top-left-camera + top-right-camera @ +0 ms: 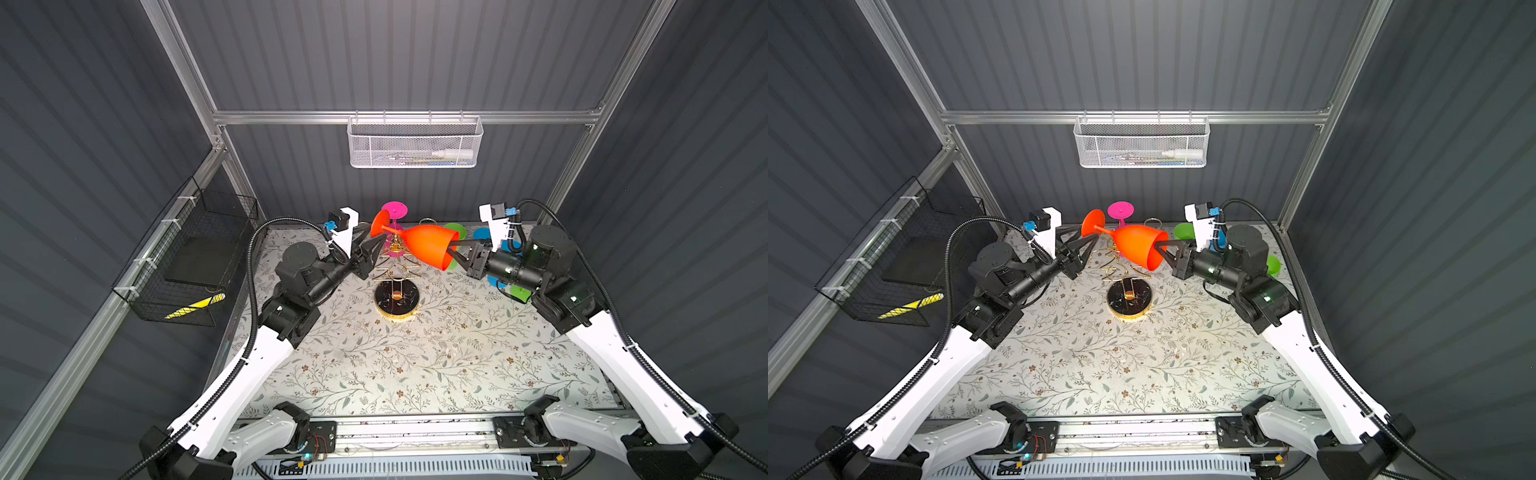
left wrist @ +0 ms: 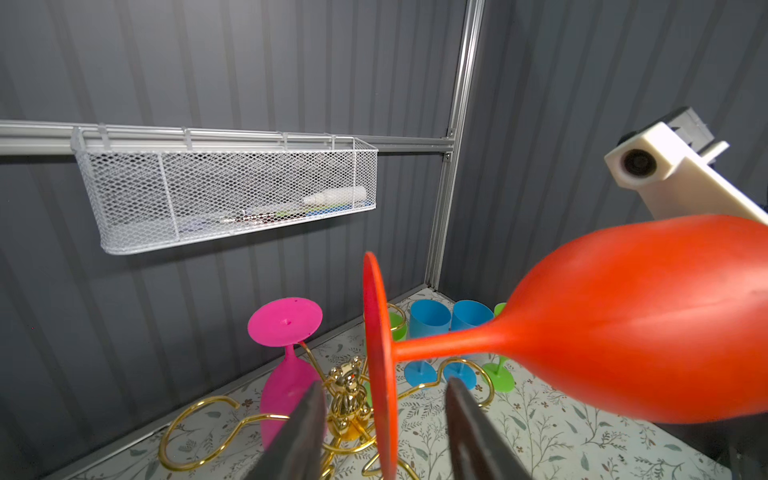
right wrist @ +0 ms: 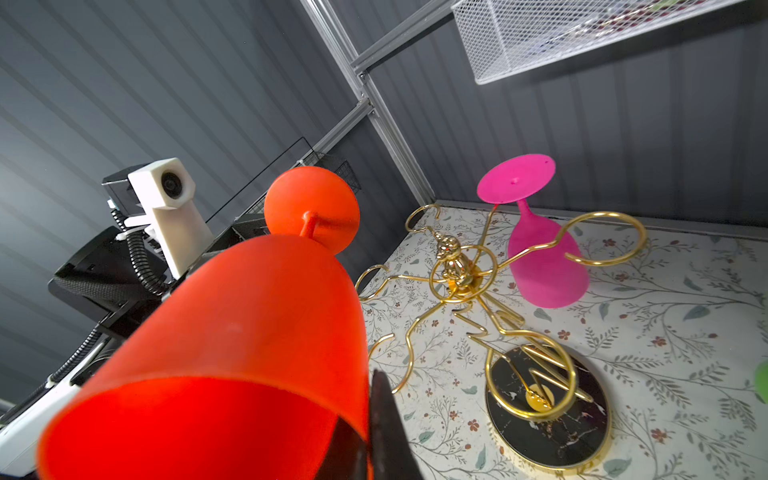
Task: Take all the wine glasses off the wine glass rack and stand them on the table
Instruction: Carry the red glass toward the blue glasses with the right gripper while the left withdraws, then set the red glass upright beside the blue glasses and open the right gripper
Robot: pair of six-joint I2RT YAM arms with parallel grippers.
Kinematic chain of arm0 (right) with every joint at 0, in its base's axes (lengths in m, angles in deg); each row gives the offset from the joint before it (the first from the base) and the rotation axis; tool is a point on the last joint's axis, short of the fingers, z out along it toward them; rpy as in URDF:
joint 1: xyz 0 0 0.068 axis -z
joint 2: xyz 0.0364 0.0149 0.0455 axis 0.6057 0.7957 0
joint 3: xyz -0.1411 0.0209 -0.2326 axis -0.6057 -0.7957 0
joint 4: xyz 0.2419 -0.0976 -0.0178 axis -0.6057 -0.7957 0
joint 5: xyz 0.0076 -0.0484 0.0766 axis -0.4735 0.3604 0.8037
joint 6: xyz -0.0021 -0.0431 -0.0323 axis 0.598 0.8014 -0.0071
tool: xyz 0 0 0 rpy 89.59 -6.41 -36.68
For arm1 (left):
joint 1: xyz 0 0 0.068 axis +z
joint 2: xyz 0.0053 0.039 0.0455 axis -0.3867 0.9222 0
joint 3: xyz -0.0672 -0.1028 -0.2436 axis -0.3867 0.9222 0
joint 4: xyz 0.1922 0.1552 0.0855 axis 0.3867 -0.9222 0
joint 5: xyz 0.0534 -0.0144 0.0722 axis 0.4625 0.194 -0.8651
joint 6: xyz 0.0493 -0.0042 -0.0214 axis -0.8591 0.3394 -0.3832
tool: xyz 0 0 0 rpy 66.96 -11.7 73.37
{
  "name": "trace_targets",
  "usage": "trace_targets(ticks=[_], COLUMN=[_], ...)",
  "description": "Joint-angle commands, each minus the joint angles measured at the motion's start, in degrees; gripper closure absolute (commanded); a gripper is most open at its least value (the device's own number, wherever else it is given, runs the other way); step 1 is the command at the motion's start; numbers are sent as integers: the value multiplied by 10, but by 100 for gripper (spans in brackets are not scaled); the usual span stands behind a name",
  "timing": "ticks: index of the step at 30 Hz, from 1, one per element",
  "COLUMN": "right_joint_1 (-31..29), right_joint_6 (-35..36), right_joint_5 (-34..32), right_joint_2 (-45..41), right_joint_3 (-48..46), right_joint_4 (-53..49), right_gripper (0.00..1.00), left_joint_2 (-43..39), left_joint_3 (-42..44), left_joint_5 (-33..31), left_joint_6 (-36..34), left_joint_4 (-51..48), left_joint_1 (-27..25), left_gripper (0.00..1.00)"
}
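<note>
I should next lower my right gripper and tilt it down toward the free spot on the cloth below, beside the rack's black base. I should stand the sideways glass on its foot (image 2: 376,353) and release the glass's rim.
An orange wine glass (image 1: 428,245) (image 1: 1136,247) lies on its side in the air above the wine glass rack (image 1: 397,305) (image 1: 1128,301). The rack is gold wire on a round black base. My right gripper (image 1: 452,249) (image 3: 370,399) is shut on the bowl's rim, one finger inside and one outside. My left gripper (image 1: 376,239) (image 2: 384,382) is open, its fingers on either side of the orange glass's foot (image 2: 376,353) with a gap on each side. A pink glass (image 1: 394,210) (image 3: 544,266) hangs upside down from a rack arm (image 3: 602,239).
Blue glasses (image 2: 430,320) and green glasses (image 2: 498,374) stand at the back right near the wall. A white mesh basket (image 1: 413,143) hangs on the back rail. A black wire basket (image 1: 195,257) is fixed to the left wall. A floral cloth (image 1: 415,357) covers the table.
</note>
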Motion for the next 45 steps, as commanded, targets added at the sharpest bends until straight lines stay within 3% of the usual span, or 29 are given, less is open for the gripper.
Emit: trace_targets(ticks=[1,6,14,19,31,45], right_joint_1=[28,87,128,129,127,115], right_joint_6=[26,83,181,209,219,238], right_joint_5=[-34,-122,-270,-314,-303,-312], right_joint_2=[-40,-98,-78,-36,136,326], right_joint_3=[31,64,195,203,135,204], right_joint_4=[-34,-158,-462,-559,-541,-506], right_gripper=[100,100,100,100,100,98], left_joint_2=[-22,-47,-71,-81,-115,-130], left_joint_3=[12,31,55,68,80,90], left_joint_5=[-51,-117,-206,-234,-283,-324], left_joint_6=[-3,-10,-23,-10,3,1], left_joint_4=[1,5,0,-5,-35,-52], left_joint_1=[1,1,2,2,2,2], left_gripper=[30,16,11,10,9,8])
